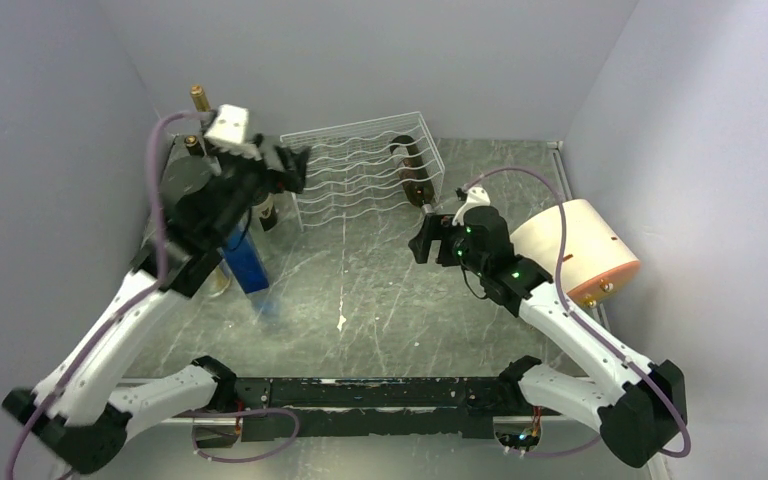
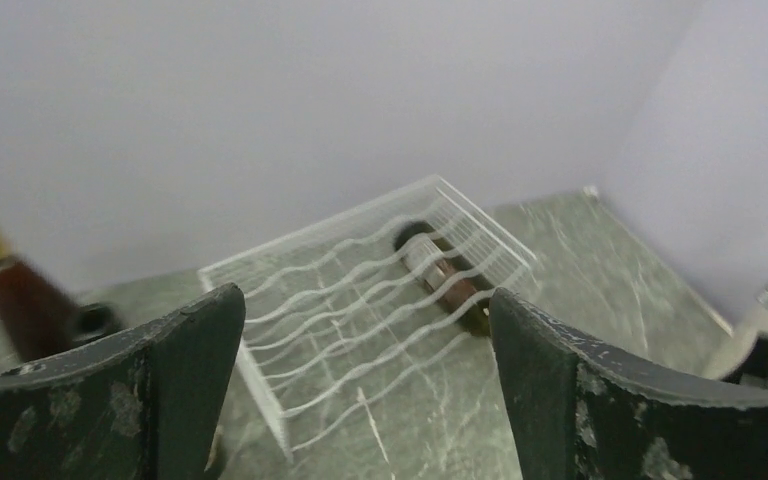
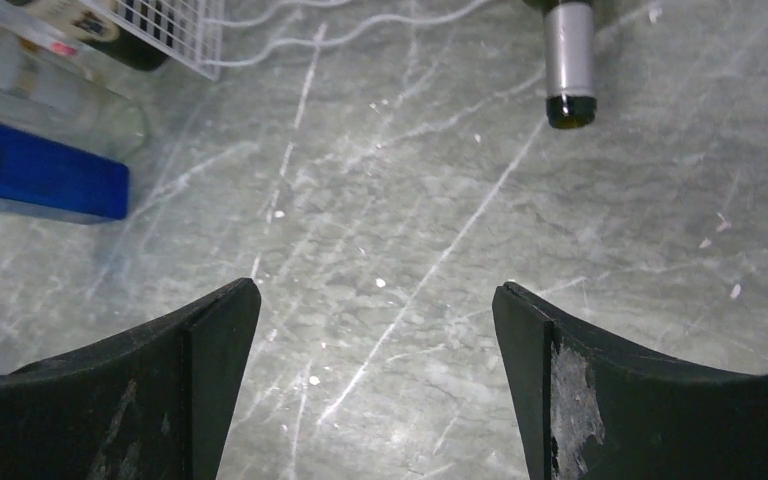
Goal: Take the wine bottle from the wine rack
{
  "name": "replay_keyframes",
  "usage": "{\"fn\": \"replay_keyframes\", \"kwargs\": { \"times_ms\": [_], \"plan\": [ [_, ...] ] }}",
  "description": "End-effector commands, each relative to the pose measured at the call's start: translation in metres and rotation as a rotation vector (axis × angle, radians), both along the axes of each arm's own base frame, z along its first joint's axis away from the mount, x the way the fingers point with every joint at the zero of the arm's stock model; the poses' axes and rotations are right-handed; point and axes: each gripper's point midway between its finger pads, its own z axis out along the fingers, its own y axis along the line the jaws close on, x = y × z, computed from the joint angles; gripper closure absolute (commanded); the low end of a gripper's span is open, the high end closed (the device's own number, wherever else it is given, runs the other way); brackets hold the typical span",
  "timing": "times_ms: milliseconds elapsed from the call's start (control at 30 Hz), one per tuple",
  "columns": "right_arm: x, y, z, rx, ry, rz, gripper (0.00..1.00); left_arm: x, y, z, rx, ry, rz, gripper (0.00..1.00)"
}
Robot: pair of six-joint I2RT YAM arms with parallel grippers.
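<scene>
The silver-foiled neck [image 1: 427,209] [image 3: 570,62] sticks out in front, clear of the rack's wires, so my right gripper moves outward and down onto it next and closes around it.
The white wire wine rack [image 1: 358,165] stands at the back middle of the table. A dark wine bottle [image 1: 412,170] lies in its rightmost slot, neck toward the front. My left gripper [image 1: 295,166] is open and empty, held above the rack's left end. In the left wrist view the rack [image 2: 340,300] and bottle [image 2: 447,277] show between the spread jaws of my left gripper [image 2: 365,293]. My right gripper [image 1: 424,240] is open and empty, just in front of the bottle's neck. In the right wrist view the silver-foiled neck [image 3: 570,62] lies beyond my right gripper [image 3: 375,288], up and to the right.
A cream-and-orange cylinder [image 1: 575,250] lies at the right wall. Two upright bottles [image 1: 200,98] stand at the back left, another shows in the left wrist view [image 2: 10,290]. A blue box and a clear bottle [image 1: 245,258] stand by the left arm, also in the right wrist view [image 3: 40,170].
</scene>
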Motion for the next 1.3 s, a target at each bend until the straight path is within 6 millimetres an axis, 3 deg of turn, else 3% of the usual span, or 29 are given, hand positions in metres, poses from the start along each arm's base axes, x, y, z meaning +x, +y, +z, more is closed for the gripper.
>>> {"fn": "replay_keyframes", "kwargs": {
  "times_ms": [0,133,267,400,633,767,867,1033,1267],
  "plan": [
    [0.008,-0.007,-0.019,-0.028,0.012,-0.054,0.08,0.011,-0.066,0.002,0.018,0.002,-0.284,0.03],
    [0.018,-0.013,-0.038,-0.057,0.035,-0.093,0.08,0.021,-0.083,-0.032,0.043,0.070,-0.339,0.05],
    [0.036,-0.013,-0.051,-0.055,0.060,-0.104,0.08,0.023,-0.080,-0.064,0.078,0.085,-0.322,0.06],
    [0.068,-0.024,-0.058,-0.059,0.086,-0.143,0.08,0.020,-0.077,-0.081,0.117,0.089,-0.322,0.07],
    [0.122,-0.031,-0.082,-0.168,0.082,-0.187,0.12,0.014,-0.072,-0.081,0.101,0.075,-0.312,0.08],
    [0.142,-0.033,-0.079,-0.143,-0.076,-0.176,0.13,0.011,-0.072,-0.078,0.088,0.069,-0.320,0.09],
    [0.157,-0.040,-0.088,-0.141,-0.062,-0.208,0.15,0.008,-0.072,-0.076,0.081,0.060,-0.326,0.09],
    [0.172,-0.027,-0.117,-0.120,-0.039,-0.142,0.25,0.005,-0.074,-0.075,0.069,0.058,-0.344,0.09],
    [0.189,-0.012,-0.137,-0.087,-0.039,-0.102,0.29,0.006,-0.079,-0.081,0.077,0.080,-0.367,0.10]
  ]
}}
